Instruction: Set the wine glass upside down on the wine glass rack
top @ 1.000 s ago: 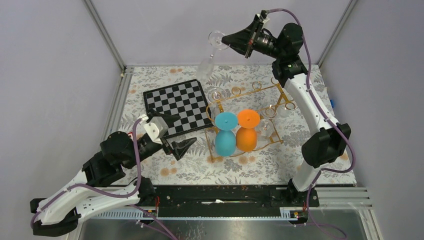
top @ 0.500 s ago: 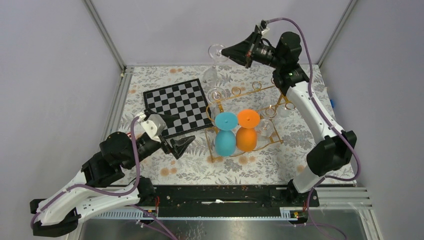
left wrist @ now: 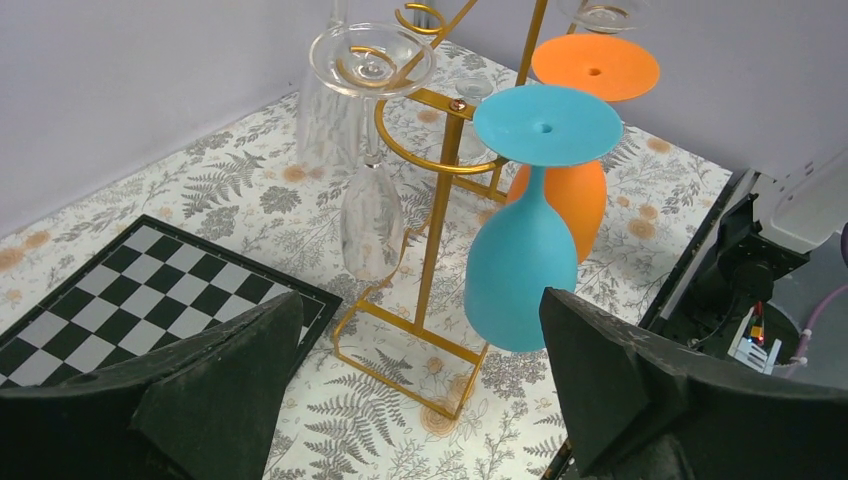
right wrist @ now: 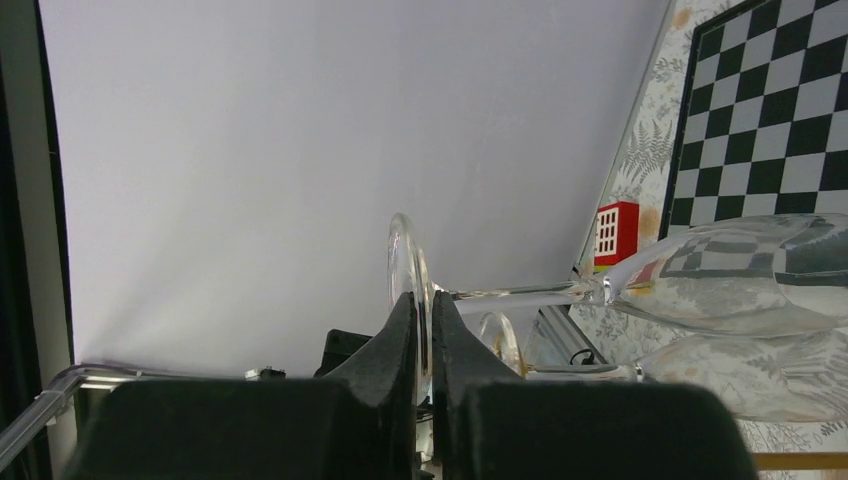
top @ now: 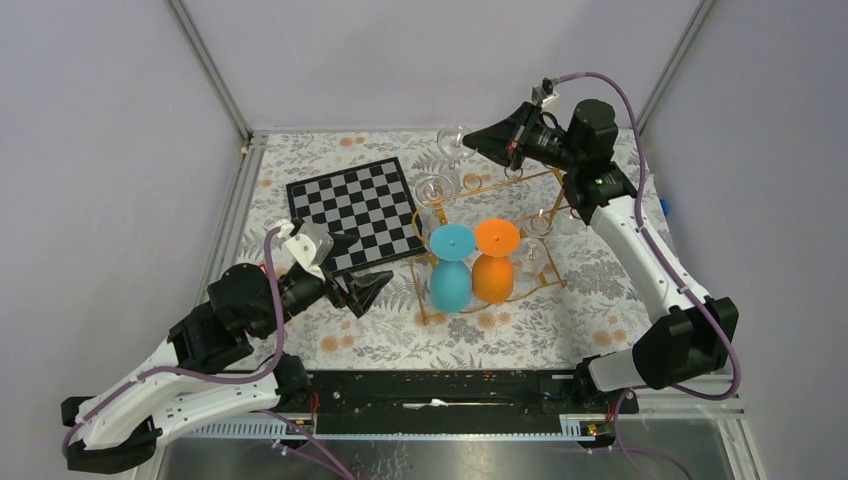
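Observation:
My right gripper needs to move back and down next, and then bring the wine glass's stem into the empty ring beside the hanging clear glass.
My right gripper (top: 468,139) is shut on the foot rim of a clear wine glass (top: 451,140). It holds the glass foot-up just over the back left corner of the gold wire wine glass rack (top: 548,180). In the right wrist view the jaws (right wrist: 420,305) pinch the thin foot. The stem and bowl of the wine glass (right wrist: 730,275) stretch away to the right. Another clear glass (top: 432,187), a blue one (top: 451,265) and an orange one (top: 494,262) hang upside down on the rack. My left gripper (top: 352,268) is open and empty, raised well above the table left of the rack.
A black-and-white chessboard (top: 355,212) lies left of the rack, close to my left gripper. More clear glasses (top: 545,222) hang at the rack's right side. In the left wrist view the rack's post (left wrist: 440,170) and the blue glass (left wrist: 520,270) stand just ahead of the open fingers.
My right arm has come down and to the right, bringing the held glass from high above the back wall to the rack's back corner. The left arm has barely shifted.

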You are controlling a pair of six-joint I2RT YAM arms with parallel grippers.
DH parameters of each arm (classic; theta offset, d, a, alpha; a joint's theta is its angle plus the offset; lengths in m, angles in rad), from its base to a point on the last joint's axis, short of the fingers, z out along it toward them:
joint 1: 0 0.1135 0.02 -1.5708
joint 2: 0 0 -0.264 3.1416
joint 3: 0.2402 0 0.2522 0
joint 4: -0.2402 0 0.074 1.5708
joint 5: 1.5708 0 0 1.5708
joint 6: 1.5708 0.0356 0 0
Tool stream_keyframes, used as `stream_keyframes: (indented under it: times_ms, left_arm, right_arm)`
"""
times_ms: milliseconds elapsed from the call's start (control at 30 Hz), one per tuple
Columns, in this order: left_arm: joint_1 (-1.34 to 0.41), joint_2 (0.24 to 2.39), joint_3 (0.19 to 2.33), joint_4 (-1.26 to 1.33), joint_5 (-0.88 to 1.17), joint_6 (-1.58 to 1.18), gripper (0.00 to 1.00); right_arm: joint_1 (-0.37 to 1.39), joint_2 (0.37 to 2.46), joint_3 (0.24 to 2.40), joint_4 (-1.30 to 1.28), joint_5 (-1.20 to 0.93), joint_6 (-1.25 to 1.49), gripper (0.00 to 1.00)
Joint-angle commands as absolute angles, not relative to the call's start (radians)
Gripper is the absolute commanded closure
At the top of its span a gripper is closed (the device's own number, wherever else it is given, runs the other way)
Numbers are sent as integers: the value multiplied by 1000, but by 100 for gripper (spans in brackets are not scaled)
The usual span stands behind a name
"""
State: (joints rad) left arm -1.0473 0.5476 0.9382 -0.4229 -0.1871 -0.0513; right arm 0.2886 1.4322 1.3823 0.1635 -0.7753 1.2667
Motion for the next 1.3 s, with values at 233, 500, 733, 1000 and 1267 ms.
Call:
stream_keyframes:
  times_ms: [233,500,733,1000,1267]
  left_arm:
    - [-1049,561,927,-376,-216,-104,1]
    - [-1049,566,923,-376,-204,-106,1]
    - [-1050,567,919,-376,-214,-112,1]
    - [-1049,573,920,-367,-221,-109,1]
    - [-1049,607,927,-369,-257,-134,1]
  right_arm:
    - [262,1318,1265,200,-763,1212,100]
    - [251,1269,1211,190,-756,1200,100]
    - [247,1229,1167,161,-737,1189,100]
    - [243,1209,1137,150,-743,1192,100]
    - [243,1163,1111,65,-760,1165,91]
